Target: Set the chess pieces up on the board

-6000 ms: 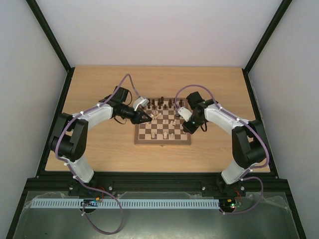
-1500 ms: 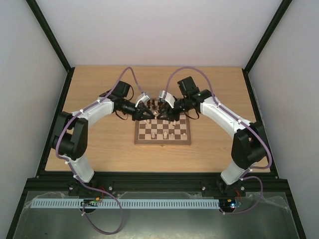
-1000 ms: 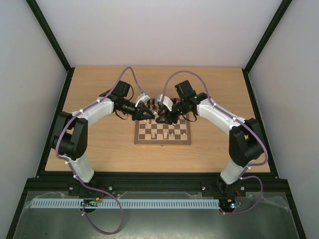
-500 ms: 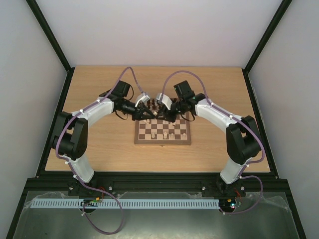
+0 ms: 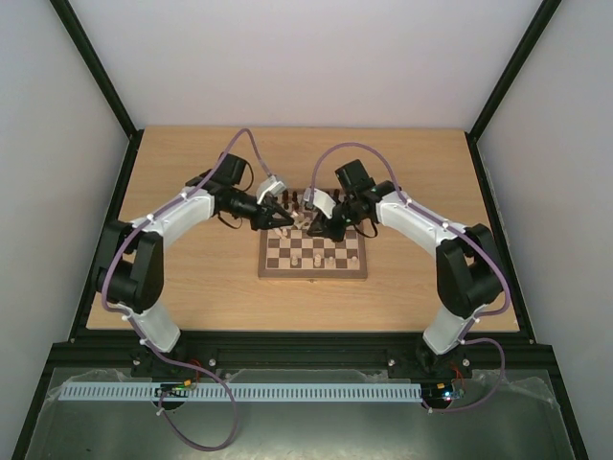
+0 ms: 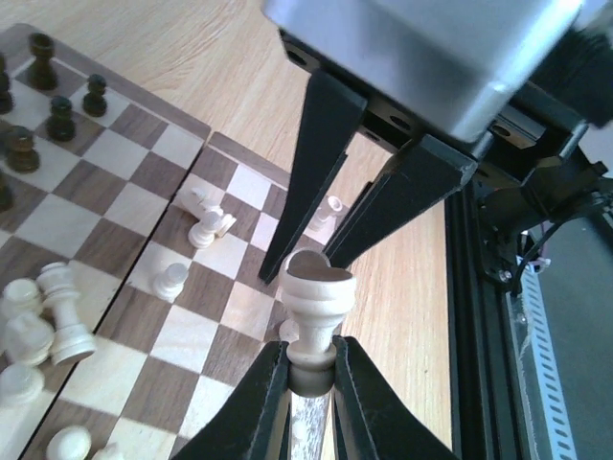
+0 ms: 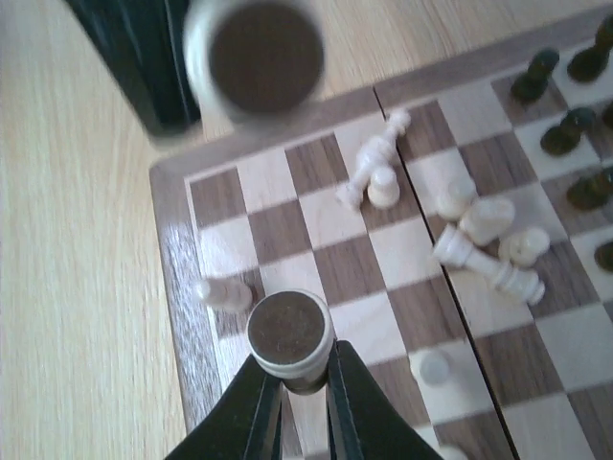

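Observation:
Next I will swing my left gripper back and lower to the board's near corner square (image 5: 272, 263) on its arm's side, since that square lies empty, below and back of the gripper.
The board (image 5: 311, 274) lies mid-table with both grippers over its far left part. My left gripper (image 6: 311, 362) is shut on the stem of a cream chess piece (image 6: 311, 297), held above the board (image 6: 251, 309). The right gripper's fingers (image 6: 311, 163) come down just behind it. My right gripper (image 7: 299, 360) is shut on another cream piece (image 7: 290, 331); its dark round end faces the camera, over the board's corner squares (image 7: 177, 278). In the top view the left gripper (image 5: 285, 215) and right gripper (image 5: 318, 228) nearly meet.
Cream pieces (image 7: 488, 268) lie toppled or stand loose on the middle squares, with another fallen one (image 7: 374, 163) and a cluster (image 6: 38, 316). Dark pieces (image 6: 57, 115) stand along the far rows (image 5: 308, 199). The left gripper's piece (image 7: 254, 53) hangs blurred near the right wrist camera.
My right gripper has gone left from the board's right side and is now shut on a cream piece above the board. The left gripper stays shut on its piece and has shifted slightly.

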